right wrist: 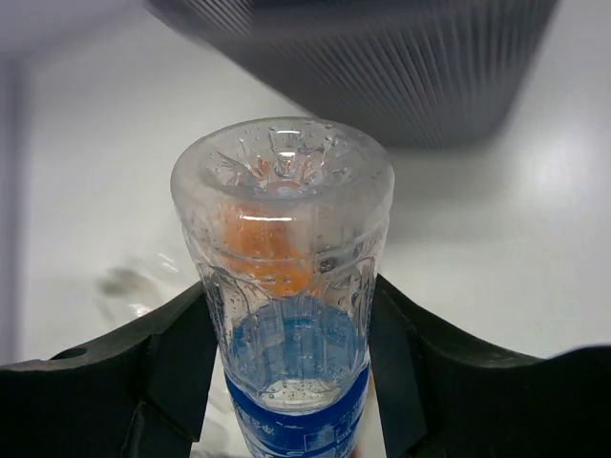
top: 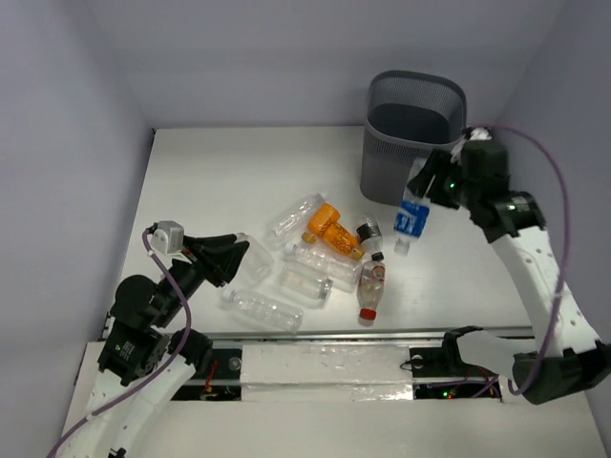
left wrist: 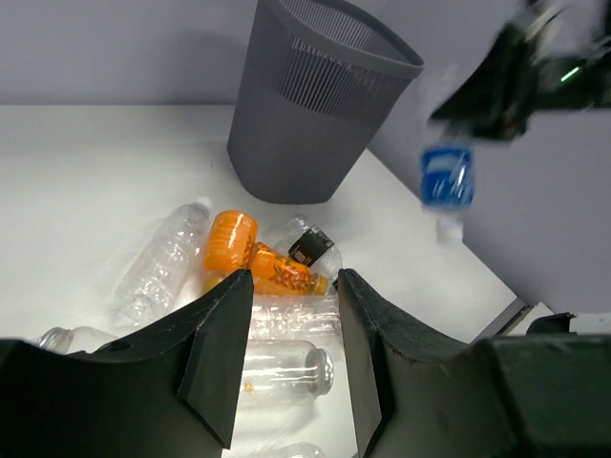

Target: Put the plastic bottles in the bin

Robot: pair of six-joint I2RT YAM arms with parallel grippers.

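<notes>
My right gripper will next rise and carry the blue-labelled bottle [top: 411, 218] outward over the bin's opening [top: 414, 118] to release it, because the bottle still hangs outside the bin's side.
My right gripper [top: 426, 187] is shut on the blue-labelled bottle [top: 411, 218], which hangs cap down in the air beside the bin's front right wall. The wrist view shows its fingers [right wrist: 181, 353] pressed against both sides of the bottle [right wrist: 286, 239]. The dark mesh bin [top: 387, 162] stands at the back right. Several bottles lie mid-table: an orange one [top: 329, 227], a dark-capped one [top: 368, 231], a red-capped one [top: 370, 286] and clear crinkled ones [top: 325, 262]. My left gripper [top: 239, 256] hovers over the pile's left side, jaws apart with nothing between them [left wrist: 294, 279].
White walls close in the table on the left, back and right. The table's near edge, with a taped rail [top: 325, 367], runs just in front of the bottles. One clear bottle [top: 263, 310] lies close to that edge.
</notes>
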